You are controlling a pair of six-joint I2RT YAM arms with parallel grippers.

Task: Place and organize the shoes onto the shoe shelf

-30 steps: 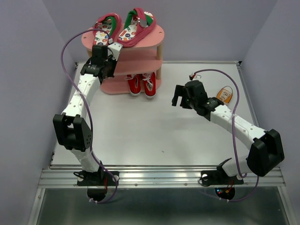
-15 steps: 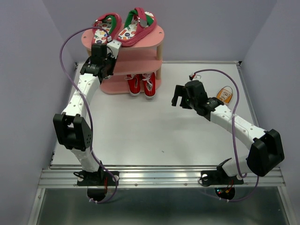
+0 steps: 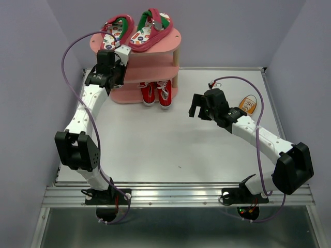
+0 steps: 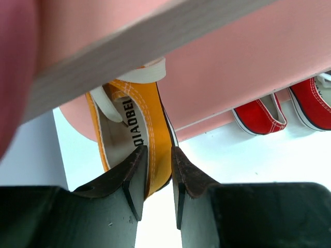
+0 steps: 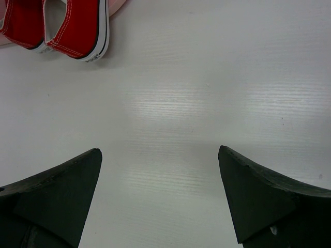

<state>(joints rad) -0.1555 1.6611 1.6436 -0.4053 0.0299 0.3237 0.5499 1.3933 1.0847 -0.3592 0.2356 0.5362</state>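
Note:
I should swing my right gripper to the right in the top view next. Then I should bring it down onto the orange sneaker, which isn't on the shelf yet.
My left gripper (image 3: 118,62) is at the left end of the pink shoe shelf (image 3: 155,62), level with its middle tier. In the left wrist view it (image 4: 155,160) is shut on the side wall of an orange sneaker (image 4: 142,124), just below a pink board (image 4: 243,57) with a greyish front edge (image 4: 119,57). The other orange sneaker (image 3: 249,105) lies on the table at the right. Pink flip-flops (image 3: 137,28) lie on the top tier. Red sneakers (image 3: 157,92) stand on the bottom tier. My right gripper (image 3: 198,112) hangs open and empty over the table (image 5: 160,155).
Purple walls close in the white table (image 3: 155,144) on the left, back and right. The red sneakers' heels show at the top left of the right wrist view (image 5: 72,31). A purple cable (image 3: 72,49) loops off each arm.
My left arm has moved a little to the left at the shelf's left end with the orange sneaker. The right arm has not moved.

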